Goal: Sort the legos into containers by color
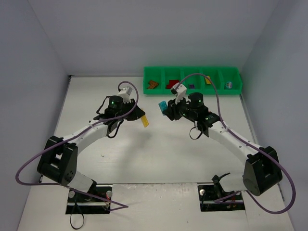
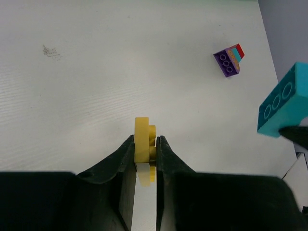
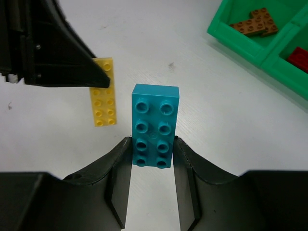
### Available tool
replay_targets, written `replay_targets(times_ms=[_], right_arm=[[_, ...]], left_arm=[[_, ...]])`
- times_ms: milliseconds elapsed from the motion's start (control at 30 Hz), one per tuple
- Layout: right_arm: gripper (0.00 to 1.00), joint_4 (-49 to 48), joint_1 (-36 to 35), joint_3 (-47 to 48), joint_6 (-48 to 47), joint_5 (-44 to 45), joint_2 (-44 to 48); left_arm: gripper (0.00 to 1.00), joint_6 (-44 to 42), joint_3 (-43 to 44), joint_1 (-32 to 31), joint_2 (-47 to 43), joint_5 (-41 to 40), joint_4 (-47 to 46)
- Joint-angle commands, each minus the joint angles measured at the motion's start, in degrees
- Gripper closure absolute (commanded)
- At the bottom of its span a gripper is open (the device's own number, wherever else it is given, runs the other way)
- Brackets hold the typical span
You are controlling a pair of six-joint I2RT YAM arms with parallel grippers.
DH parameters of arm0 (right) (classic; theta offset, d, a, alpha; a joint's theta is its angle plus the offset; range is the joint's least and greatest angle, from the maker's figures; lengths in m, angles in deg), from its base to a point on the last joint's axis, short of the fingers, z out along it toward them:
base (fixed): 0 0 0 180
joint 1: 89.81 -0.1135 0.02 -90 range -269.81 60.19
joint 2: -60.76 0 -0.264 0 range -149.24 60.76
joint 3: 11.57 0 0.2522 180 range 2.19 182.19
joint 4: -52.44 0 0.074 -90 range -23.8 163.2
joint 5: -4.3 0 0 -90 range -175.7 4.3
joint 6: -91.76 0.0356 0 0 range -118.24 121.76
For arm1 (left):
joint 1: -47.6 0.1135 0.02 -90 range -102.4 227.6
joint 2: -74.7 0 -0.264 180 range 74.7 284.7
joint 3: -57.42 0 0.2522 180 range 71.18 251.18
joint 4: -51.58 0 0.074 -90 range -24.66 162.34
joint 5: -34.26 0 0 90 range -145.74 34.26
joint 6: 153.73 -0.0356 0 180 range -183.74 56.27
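The teal-blue lego goes outward and toward the right in the top view with my right gripper next, over the blue legos' section [image 1: 229,81]. The other sections hold legos of other colors.
My left gripper [image 2: 145,138] is shut on a thin yellow lego [image 2: 143,130], held on edge above the table; from above it shows at centre left [image 1: 144,121]. My right gripper [image 3: 153,140] is shut on a teal two-by-four lego [image 3: 155,120], also above the table [image 1: 163,105]. The two held legos are close together, side by side. A small stack of purple, light blue and red legos [image 2: 230,59] lies on the table to the right of them, under my right arm. The green containers [image 1: 192,70] stand at the far edge and hold brown [image 1: 153,84], red [image 1: 172,85], purple [image 1: 191,87] and yellow [image 1: 208,80] legos.
The tray's near wall [image 3: 245,44] is at the upper right of the right wrist view, with brown legos [image 3: 253,23] inside. The rightmost compartment holds a small pale piece [image 1: 229,84]. Grey walls enclose the table on three sides.
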Motion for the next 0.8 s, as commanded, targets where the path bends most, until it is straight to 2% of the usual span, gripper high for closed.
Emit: replay_targets(times_ms=[0, 100, 133, 200, 233, 467, 600, 767], right_arm=[[1.0, -2.36, 6.41, 3.89, -1.01, 4.13, 1.08], [1.0, -1.05, 11.71, 6.34, 0.48, 11.67, -1.12], [1.0, -1.04, 15.03, 7.13, 0.92, 16.92, -2.86], [1.0, -1.04, 18.91, 10.29, 3.02, 19.78, -5.07], [1.0, -1.21, 22.85, 11.35, 3.21, 20.05, -7.6], [1.0, -6.66, 34.03, 21.89, -3.29, 23.66, -20.27], [1.0, -6.84, 37.82, 31.54, -3.55, 23.48, -28.18], [1.0, -7.37, 39.5, 38.33, -4.96, 24.53, -37.94]], left_arm=[[1.0, -1.55, 3.38, 0.01, -2.37, 0.36, -0.76], [1.0, -2.43, 3.21, 0.01, -2.99, 0.46, 0.82], [1.0, -2.87, 3.21, 0.01, -3.51, 0.37, 2.13], [1.0, -3.49, 2.95, -0.07, -4.13, 0.28, 3.2], [1.0, -3.58, 2.86, -0.07, -4.83, 0.19, 3.55], [1.0, -4.72, 2.33, -0.25, -7.82, 0.36, 6.45], [1.0, -5.33, 2.15, -0.34, -8.87, 1.42, 7.16], [1.0, -6.74, 1.28, -0.6, -9.75, 2.56, 6.19]])
